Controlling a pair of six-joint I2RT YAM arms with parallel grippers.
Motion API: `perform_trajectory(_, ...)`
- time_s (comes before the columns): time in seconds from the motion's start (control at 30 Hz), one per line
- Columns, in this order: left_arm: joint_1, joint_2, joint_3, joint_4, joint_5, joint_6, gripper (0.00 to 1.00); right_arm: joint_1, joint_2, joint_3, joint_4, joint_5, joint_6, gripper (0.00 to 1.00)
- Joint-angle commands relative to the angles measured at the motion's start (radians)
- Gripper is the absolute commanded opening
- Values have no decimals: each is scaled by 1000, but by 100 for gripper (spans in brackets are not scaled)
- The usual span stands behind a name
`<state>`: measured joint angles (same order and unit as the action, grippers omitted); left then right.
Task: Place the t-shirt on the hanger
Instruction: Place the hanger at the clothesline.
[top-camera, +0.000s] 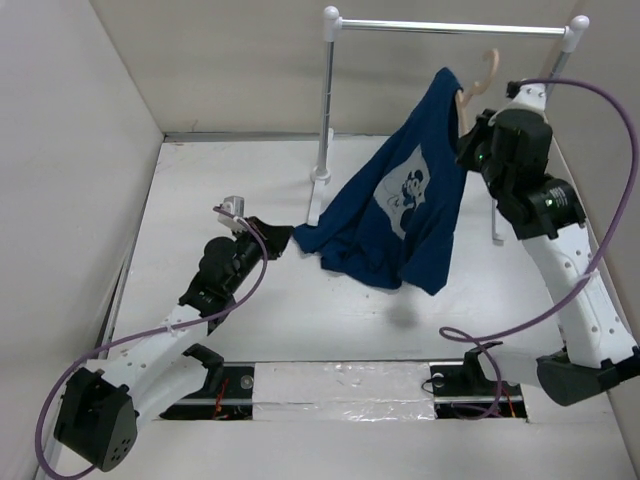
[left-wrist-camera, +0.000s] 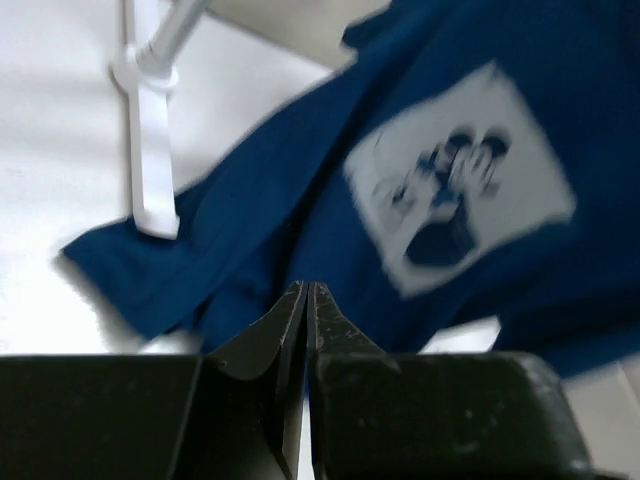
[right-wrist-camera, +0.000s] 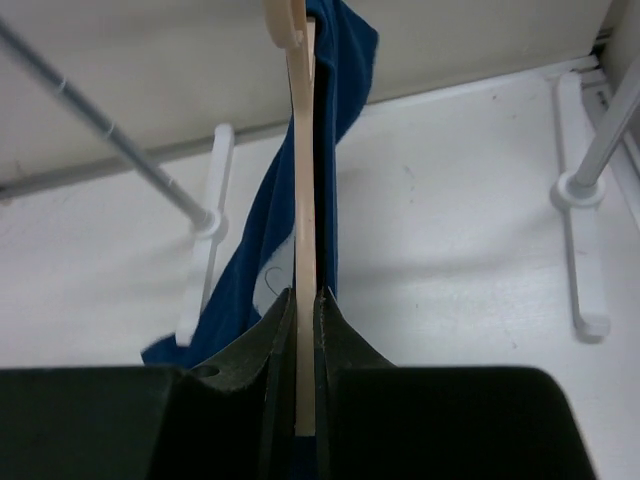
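The hanger's empty hook will go outward next in my right gripper, over the silver bar's end (top-camera: 550, 30), and my gripper will let go of it there, because that end is outward, to my gripper's right in the top view.
The navy t-shirt (top-camera: 400, 200), with its white cartoon print, hangs from the pale wooden hanger (top-camera: 487, 72) at the upper right. Its lower end trails onto the table. My right gripper (top-camera: 468, 135) holds the hanger up in the air. In the right wrist view the hanger (right-wrist-camera: 303, 150) runs straight between the shut fingers of my right gripper (right-wrist-camera: 305, 295), and the t-shirt (right-wrist-camera: 250, 270) drapes beside it. My left gripper (top-camera: 272, 238) sits low at the shirt's lower-left corner. In the left wrist view my left gripper (left-wrist-camera: 307, 288) is shut with no cloth between its tips, and the t-shirt (left-wrist-camera: 300, 200) lies just beyond them.
A rack with silver posts and a silver bar (top-camera: 450, 28) stands at the back, its left foot (top-camera: 318, 195) touching the shirt's trailing edge. The same foot (left-wrist-camera: 150, 170) shows in the left wrist view. White walls enclose the table on the left and rear.
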<state>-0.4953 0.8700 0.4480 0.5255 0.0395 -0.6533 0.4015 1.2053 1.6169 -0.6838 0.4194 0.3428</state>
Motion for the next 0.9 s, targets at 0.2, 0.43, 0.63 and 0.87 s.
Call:
perform_trajectory(0.2,0,-115,-52,10,248,70,0,-257,169,236,155,-31,-2,0)
perform_trajectory(0.43,-89,-223,-77,-41,152,103,2,-369,298,374,147,-96,-48,0)
perform_trajectory(0.63,-110,-197,-71,-27,161,98,1,-389,315,425,173,-65,-113,0)
perform_trajectory(0.87,-111,-183,-71,-28,152,98,8,-431,368,515,181,-77,-143,0)
